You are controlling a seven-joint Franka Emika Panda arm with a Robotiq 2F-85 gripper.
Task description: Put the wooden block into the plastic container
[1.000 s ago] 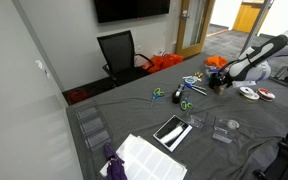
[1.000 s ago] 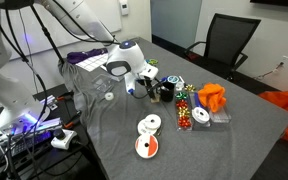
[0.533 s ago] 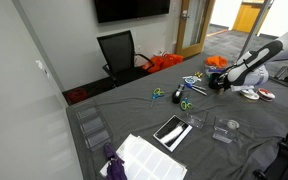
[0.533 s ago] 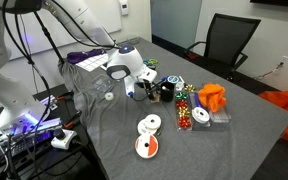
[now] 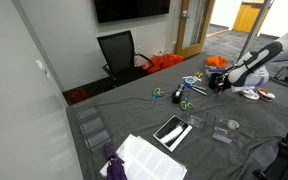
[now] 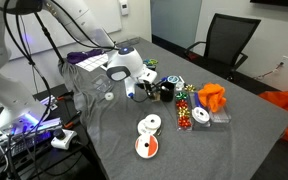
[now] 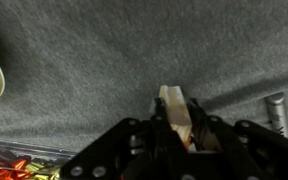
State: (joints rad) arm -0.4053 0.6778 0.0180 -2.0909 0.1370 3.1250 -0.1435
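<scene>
My gripper rises from the cloth next and travels toward the black flat device to release over the small clear container, since the fingertips already hold the block.
In the wrist view my gripper (image 7: 175, 110) is shut on the wooden block (image 7: 172, 100), a small pale tan piece standing upright between the black fingers just above the grey cloth. In both exterior views the gripper (image 5: 222, 86) (image 6: 132, 92) is low over the table near the scissors and a black cup; the block shows in exterior view 2 as a small tan piece between the fingers, just beside the cup. The plastic container (image 5: 197, 120), small, low and clear, sits nearer the table's middle, beside a black flat device and apart from the gripper.
Green and blue scissors (image 5: 181, 97) lie left of the gripper. White discs (image 6: 149, 125) and a black cup (image 6: 167, 91) lie close by. A clear box with a disc (image 5: 227, 129), larger clear bins (image 5: 92, 126), orange items (image 6: 212, 97) and an office chair (image 5: 119, 52) surround the work area.
The jaws went from wide open to shut on the wooden block. The arm has barely moved over the table.
</scene>
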